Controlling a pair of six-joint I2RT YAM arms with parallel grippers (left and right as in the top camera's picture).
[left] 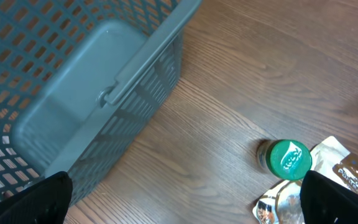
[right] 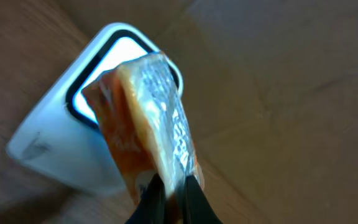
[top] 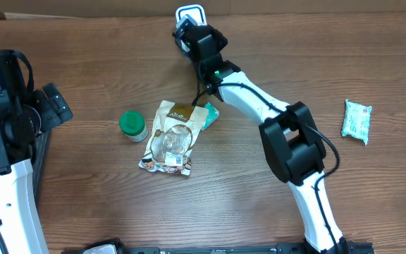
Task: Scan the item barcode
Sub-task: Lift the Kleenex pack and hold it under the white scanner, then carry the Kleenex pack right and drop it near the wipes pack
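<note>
The right gripper will next move the orange packet back from the scanner, toward the right in the overhead view, and then down onto the empty wood beside the pale green packet.
My right gripper [right: 169, 183] is shut on the lower end of an orange, shiny-wrapped packet [right: 143, 115]. It holds the packet upright, right in front of the lit window of the white barcode scanner [right: 55, 146]. In the overhead view this gripper [top: 189, 37] sits just below the scanner [top: 190, 13] at the table's far edge, and the arm hides the packet there. My left gripper [left: 188, 202] hangs open over bare wood at the left, with nothing between its fingers.
A grey-blue plastic basket [left: 73, 81] stands just left of the left gripper. A green-lidded jar [top: 132, 125], a foil snack pouch [top: 171, 137] and a teal packet [top: 211, 113] lie mid-table. A pale green packet [top: 357, 120] lies at the far right.
</note>
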